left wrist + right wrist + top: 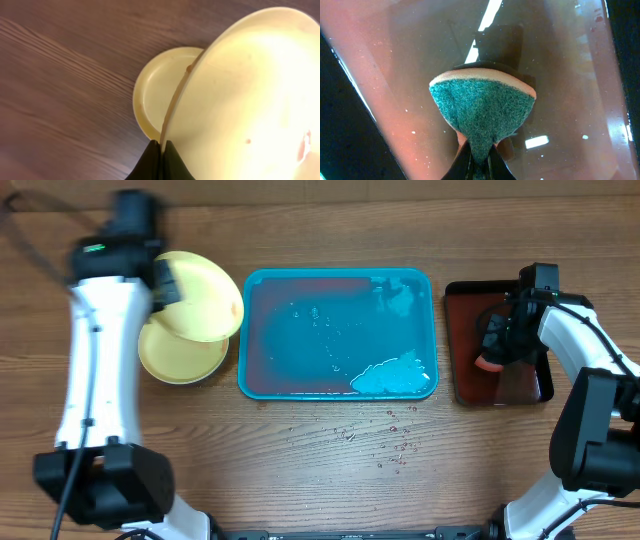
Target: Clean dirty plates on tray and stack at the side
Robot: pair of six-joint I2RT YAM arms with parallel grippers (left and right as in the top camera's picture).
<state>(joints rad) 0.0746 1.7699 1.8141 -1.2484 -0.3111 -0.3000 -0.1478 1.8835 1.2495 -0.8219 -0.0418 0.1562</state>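
Note:
Next, my left gripper moves back and down to release the held plate onto the second yellow-green plate (178,358) (162,90), as that lies below and back from the gripper.
My left gripper (165,285) is shut on the rim of a yellow-green plate (205,295) and holds it tilted above a second yellow-green plate (180,358), which lies flat on the table left of the turquoise tray (340,278). In the left wrist view the fingers (164,145) pinch the held plate's (250,90) edge, the lower plate (152,92) lies behind it, and a small red smear shows on the held plate. A pale blue-white patch (392,376) lies in the tray's front right corner; whether it is a plate or foam I cannot tell.
My right gripper (492,345) is shut on a green-faced orange sponge (482,107) over the wet dark red tray (465,295) at the right. The turquoise tray holds water. Droplets (395,442) dot the table in front of it.

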